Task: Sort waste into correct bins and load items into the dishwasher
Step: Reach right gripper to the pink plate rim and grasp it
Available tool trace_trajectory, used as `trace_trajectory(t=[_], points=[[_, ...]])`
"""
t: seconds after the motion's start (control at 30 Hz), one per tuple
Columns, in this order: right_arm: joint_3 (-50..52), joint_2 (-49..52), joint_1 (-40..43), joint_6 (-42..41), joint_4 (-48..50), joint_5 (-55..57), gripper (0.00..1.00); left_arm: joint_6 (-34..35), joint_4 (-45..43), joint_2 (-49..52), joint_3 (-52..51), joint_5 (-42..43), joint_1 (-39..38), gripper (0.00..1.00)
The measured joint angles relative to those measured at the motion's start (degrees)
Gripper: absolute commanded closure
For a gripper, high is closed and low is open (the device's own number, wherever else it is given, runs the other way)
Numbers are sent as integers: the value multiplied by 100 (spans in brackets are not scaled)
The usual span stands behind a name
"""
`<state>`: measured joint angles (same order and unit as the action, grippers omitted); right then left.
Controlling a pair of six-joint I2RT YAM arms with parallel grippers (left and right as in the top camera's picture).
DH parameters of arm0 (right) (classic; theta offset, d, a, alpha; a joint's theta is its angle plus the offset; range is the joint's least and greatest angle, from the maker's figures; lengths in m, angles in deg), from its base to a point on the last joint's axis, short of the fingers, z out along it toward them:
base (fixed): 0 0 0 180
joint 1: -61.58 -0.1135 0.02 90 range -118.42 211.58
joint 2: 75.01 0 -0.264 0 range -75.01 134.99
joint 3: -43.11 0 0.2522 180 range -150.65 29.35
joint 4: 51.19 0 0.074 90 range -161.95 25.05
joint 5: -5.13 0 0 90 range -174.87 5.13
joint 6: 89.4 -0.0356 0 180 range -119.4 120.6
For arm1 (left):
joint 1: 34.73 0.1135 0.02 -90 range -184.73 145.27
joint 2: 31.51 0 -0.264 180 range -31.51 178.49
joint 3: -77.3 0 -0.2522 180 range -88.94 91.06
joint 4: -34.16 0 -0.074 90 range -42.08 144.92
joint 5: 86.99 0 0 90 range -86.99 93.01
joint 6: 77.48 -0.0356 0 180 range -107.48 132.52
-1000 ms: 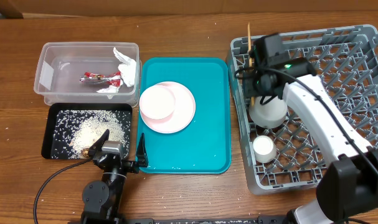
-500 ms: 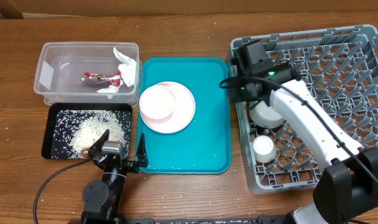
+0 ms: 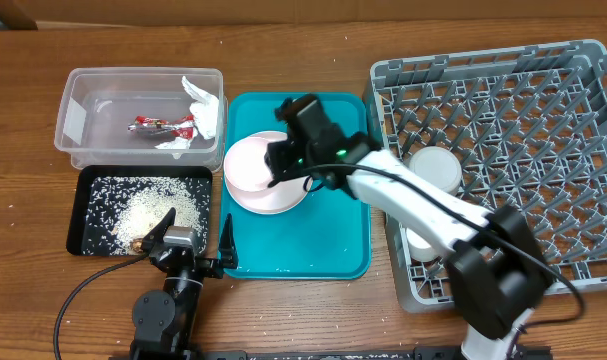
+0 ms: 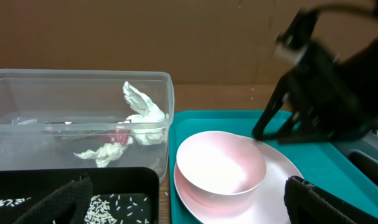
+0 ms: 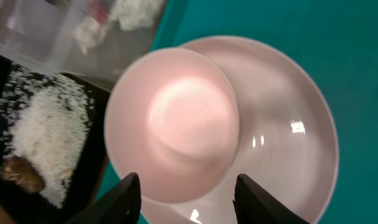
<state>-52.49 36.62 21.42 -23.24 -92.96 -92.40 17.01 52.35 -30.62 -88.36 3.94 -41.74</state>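
The small pink dish (image 3: pixel 248 165) sits off-center and leaves bare plate on the rack side, so my right gripper will move down and over onto the small dish's rim on that side.
A small pink dish (image 3: pixel 248 165) sits on a pale pink plate (image 3: pixel 288 195) on the teal tray. My right gripper (image 3: pixel 281 160) is open just above the dish; in the right wrist view its fingers (image 5: pixel 189 199) straddle the dish (image 5: pixel 173 124) and plate (image 5: pixel 288 143). My left gripper (image 3: pixel 195 240) is open and empty at the front edge, facing the dish (image 4: pixel 221 165). The clear tub (image 3: pixel 143 72) holds the white napkin (image 3: pixel 203 110) and red wrapper (image 3: pixel 163 126). The black tray (image 3: pixel 75 215) holds rice scraps (image 3: pixel 158 208). The grey rack (image 3: pixel 543 120) holds a white bowl (image 3: pixel 438 170) and a cup (image 3: pixel 415 245). Chopsticks are not visible.
The teal tray (image 3: pixel 313 240) lies between the bins and the rack. My right arm stretches from the front right across the rack's left wall and over the tray. The tub and black tray stand close together at the left.
My right arm has swung left from the rack's back-left corner to over the pink dish on the teal tray. A thin stick seen at its jaws a second ago is gone. The left arm is still.
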Motion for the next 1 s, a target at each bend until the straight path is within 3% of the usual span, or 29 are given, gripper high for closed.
trace_trajectory(t=[0.03, 0.13, 0.23, 0.33, 0.6, 0.8, 1.0], points=[[0, 122, -11, -20, 2, 35, 49, 0, 0, 0, 0, 0, 0, 0], [0, 411, -4, -111, 0, 114, 75, 0, 0, 0, 0, 0, 0, 0], [0, 527, 2, -153, -42, 164, 89, 0, -2, 0, 0, 0, 0, 0], [-2, 525, 4, -179, -63, 197, 96, 0, -2, 0, 0, 0, 0, 0], [-2, 343, 7, -181, -442, 590, 96, 0, -2, 0, 0, 0, 0, 0], [-2, -485, 4, -175, -785, 1255, 96, 0, -2, 0, 0, 0, 0, 0], [-39, -1784, 0, -275, -1727, 3462, 96, 0, -2, 2, 0, 0, 0, 0]])
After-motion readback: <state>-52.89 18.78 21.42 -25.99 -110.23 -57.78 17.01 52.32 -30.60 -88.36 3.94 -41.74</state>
